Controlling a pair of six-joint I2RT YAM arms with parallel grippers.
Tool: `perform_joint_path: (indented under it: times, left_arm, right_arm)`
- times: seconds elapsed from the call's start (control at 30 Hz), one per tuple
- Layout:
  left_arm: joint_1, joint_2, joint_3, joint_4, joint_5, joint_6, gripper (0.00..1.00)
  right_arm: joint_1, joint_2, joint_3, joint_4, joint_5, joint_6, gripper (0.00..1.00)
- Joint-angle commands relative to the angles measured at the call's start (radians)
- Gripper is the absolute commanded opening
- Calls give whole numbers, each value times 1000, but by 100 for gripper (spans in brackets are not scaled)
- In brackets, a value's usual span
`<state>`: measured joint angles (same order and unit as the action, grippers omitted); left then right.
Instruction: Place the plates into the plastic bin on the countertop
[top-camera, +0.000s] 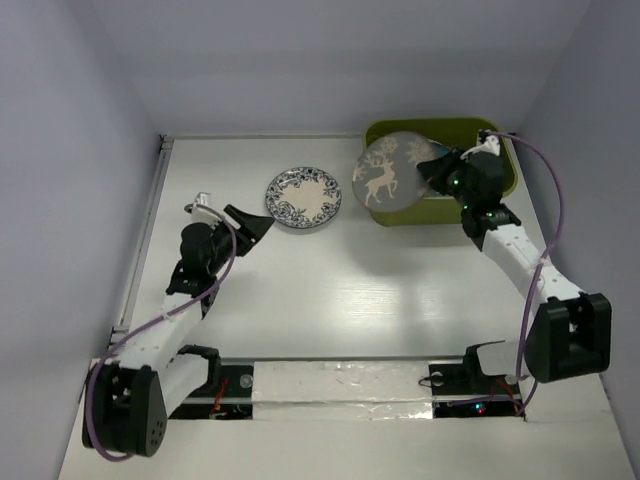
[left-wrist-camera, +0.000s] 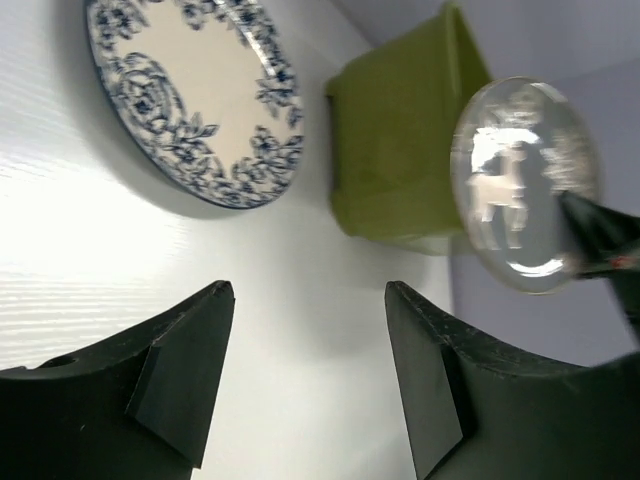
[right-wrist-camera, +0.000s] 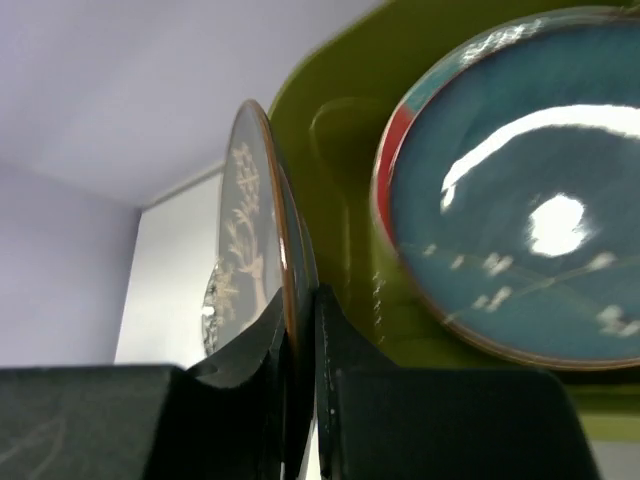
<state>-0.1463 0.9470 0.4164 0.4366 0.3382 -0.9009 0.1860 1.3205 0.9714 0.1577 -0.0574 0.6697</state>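
Note:
The grey deer plate (top-camera: 388, 174) sticks out past the bin's end, so the robot will next move its right gripper to the right in the top view and down into the bin.
My right gripper (top-camera: 432, 170) is shut on the rim of the grey deer plate (top-camera: 388, 174), holding it on edge over the left end of the olive-green plastic bin (top-camera: 500, 185). In the right wrist view the plate (right-wrist-camera: 250, 230) stands between the fingers (right-wrist-camera: 300, 330), with a dark teal plate (right-wrist-camera: 520, 210) lying in the bin (right-wrist-camera: 340, 130) behind it. The white plate with blue floral rim (top-camera: 302, 197) lies flat on the white countertop (top-camera: 340, 290). My left gripper (top-camera: 258, 224) is open and empty just left of it; the left wrist view shows the floral plate (left-wrist-camera: 190, 95) ahead.
A strip of silver tape (top-camera: 340, 385) runs along the near edge between the arm bases. Grey-violet walls close in the back and both sides. The bin sits in the far right corner, close to the right wall.

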Motion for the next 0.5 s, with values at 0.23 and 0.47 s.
perform_joint_path:
  times: [0.23, 0.47]
  left_arm:
    - [-99, 278, 166, 16, -307, 160, 60]
    - [-117, 478, 275, 25, -329, 181, 60]
  right_arm:
    - [-260, 218, 219, 100, -242, 68, 0]
    - [-292, 312, 237, 111, -245, 94, 0]
